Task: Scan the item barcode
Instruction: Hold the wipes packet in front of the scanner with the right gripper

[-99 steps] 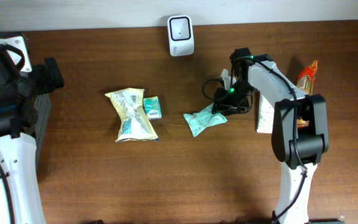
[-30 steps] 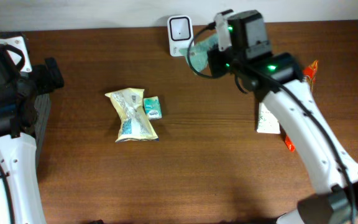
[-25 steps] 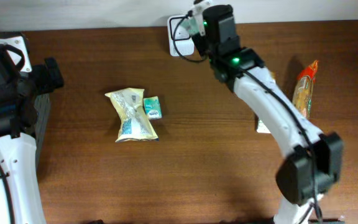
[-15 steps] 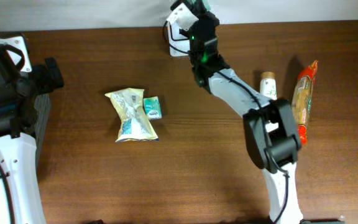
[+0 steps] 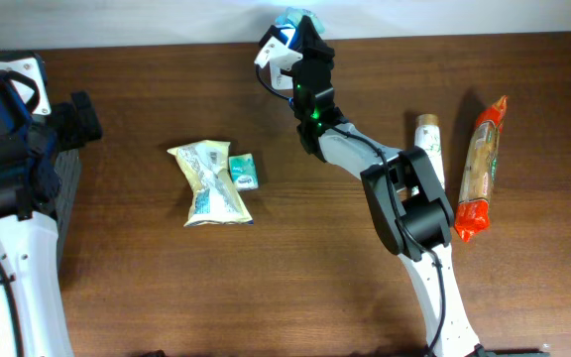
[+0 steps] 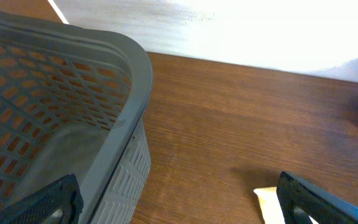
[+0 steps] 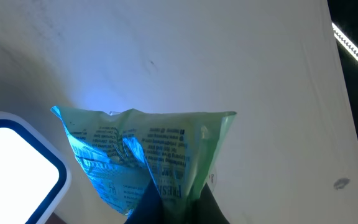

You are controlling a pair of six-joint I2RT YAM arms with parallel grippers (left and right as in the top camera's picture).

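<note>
The tube (image 5: 432, 159) lies to my right gripper's right in the overhead view, so next I will swing it back over there and release, as the green packet (image 5: 292, 18) is lit blue.
My right gripper (image 5: 301, 38) is shut on a green snack packet (image 5: 292, 18) at the table's back edge. It holds the packet up just over the white barcode scanner (image 5: 272, 55), which the arm partly hides. In the right wrist view the packet (image 7: 145, 152) stands upright between my fingertips (image 7: 153, 202), its left half lit blue. The scanner's bright window (image 7: 8, 162) shows at the lower left. My left gripper (image 6: 179, 208) is open and holds nothing, beside the grey basket (image 6: 61, 106).
A yellow packet (image 5: 209, 183) and a small green pack (image 5: 243, 172) lie left of centre. At the right lie a tube (image 5: 427, 149) and an orange-red packet (image 5: 479, 169). The basket (image 5: 64, 188) sits at the left edge under the left arm.
The right arm lifted the green packet off the table and swung it left and back to the scanner; blue light now falls on it. The left arm has not moved.
</note>
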